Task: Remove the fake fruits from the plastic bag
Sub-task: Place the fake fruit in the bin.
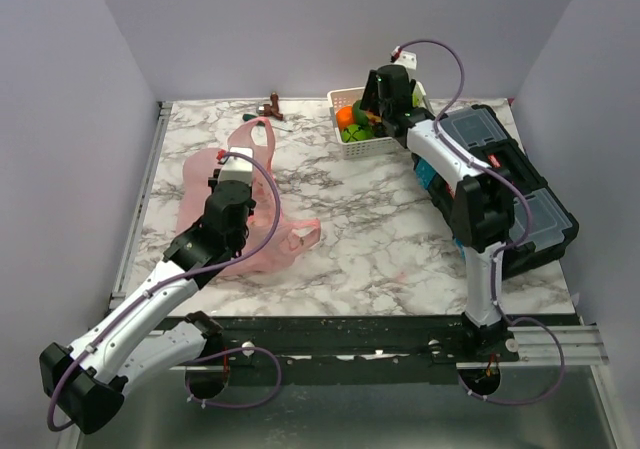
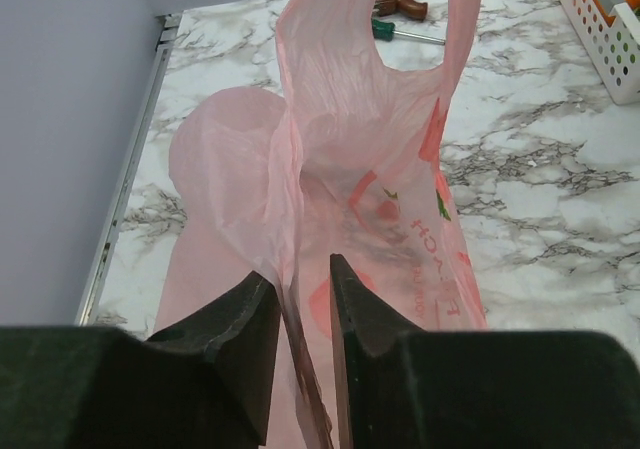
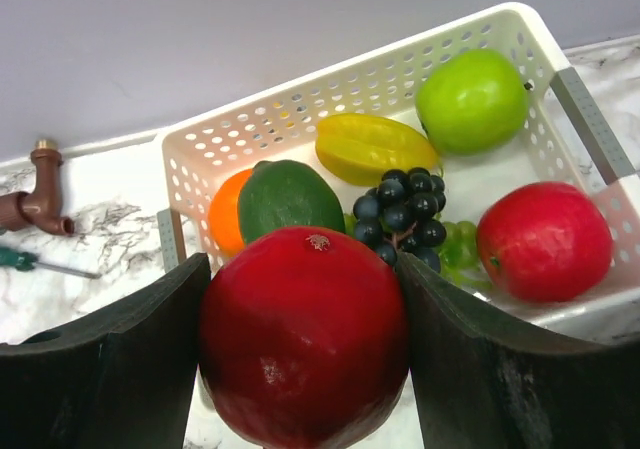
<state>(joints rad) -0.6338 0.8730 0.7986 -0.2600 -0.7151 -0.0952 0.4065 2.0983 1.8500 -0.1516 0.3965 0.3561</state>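
Observation:
The dark grapes point(image 1: 379, 129) point(image 3: 402, 214) are low between bigger fruits, below and outward of my right gripper, so my right gripper should move outward and down over them next and release the red apple.
The pink plastic bag point(image 1: 200, 184) lies crumpled on the left of the marble table. My left gripper point(image 1: 232, 174) is opening around a raised fold of the plastic bag point(image 2: 350, 169); the film runs up between its fingertips point(image 2: 305, 279). No fruit shows through the bag. My right gripper point(image 1: 372, 109) is shut on a red apple point(image 3: 305, 334) and holds it just above the white basket point(image 3: 300, 94). In the basket lie a green apple point(image 3: 472, 99), a yellow fruit point(image 3: 375, 147), dark grapes point(image 3: 405, 214), green grapes point(image 3: 460, 249), an orange point(image 3: 225, 214), a dark green fruit point(image 3: 290, 199) and another red apple point(image 3: 545, 239).
The white basket point(image 1: 350, 147) stands at the back centre-right. A black toolbox point(image 1: 510, 189) fills the right side. A brown tap fitting point(image 1: 272, 104) and a green-handled screwdriver point(image 2: 405, 34) lie at the back beyond the bag. Walls close in the table.

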